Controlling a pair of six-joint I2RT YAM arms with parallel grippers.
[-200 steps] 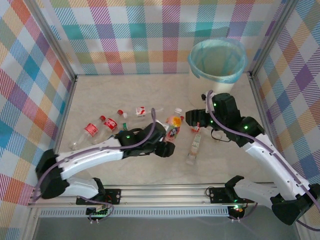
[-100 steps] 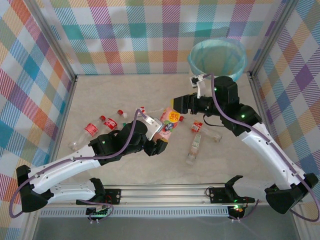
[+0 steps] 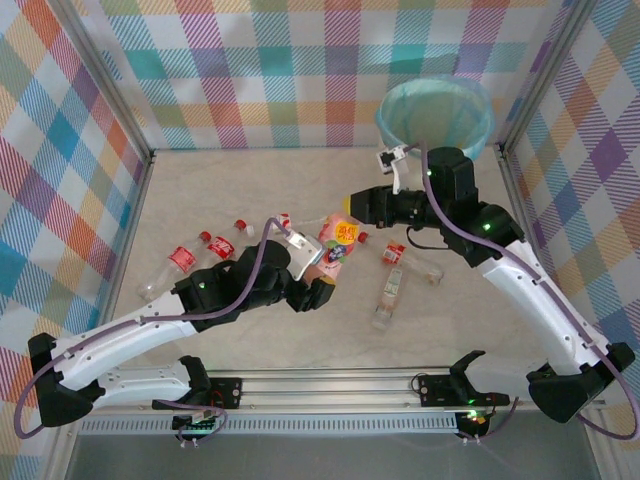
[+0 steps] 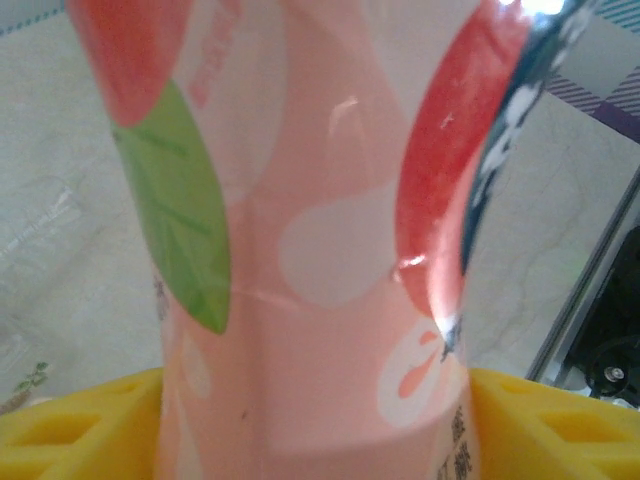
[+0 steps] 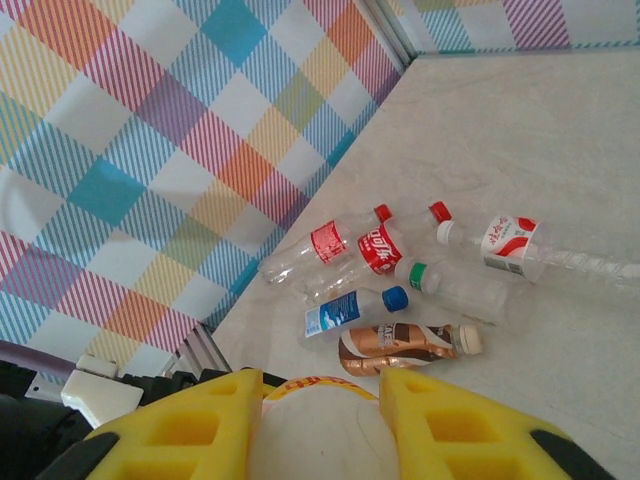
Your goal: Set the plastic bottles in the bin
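Note:
My right gripper carries the pink bottle (image 3: 338,238) outward next and turns it over the bin's blue-lined opening (image 3: 436,112) to release it, because the bin stands open there.
A pink bottle (image 3: 338,238) with a peach label hangs above the table's middle, held between both arms. My left gripper (image 3: 318,268) is shut on its lower body; in the left wrist view the pink bottle (image 4: 320,250) sits between the yellow fingers (image 4: 80,420) of the left gripper (image 4: 315,430). My right gripper (image 3: 358,206) is shut on its upper end; in the right wrist view the bottle's white top (image 5: 318,440) sits in the right gripper (image 5: 315,400). The bin (image 3: 435,112), with a blue liner, stands at the back right.
Loose bottles lie on the table: two red-labelled (image 5: 330,240) (image 5: 380,248), a green-capped clear one (image 5: 455,290), a blue-capped one (image 5: 350,310), a brown one (image 5: 410,343), a white-labelled one (image 5: 510,245). A red-labelled bottle (image 3: 395,252) and a clear one (image 3: 388,297) lie right of centre.
My left arm lifted the pink bottle off the table and tilted it toward the right arm. The right gripper swung left from the table and closed on the bottle's top.

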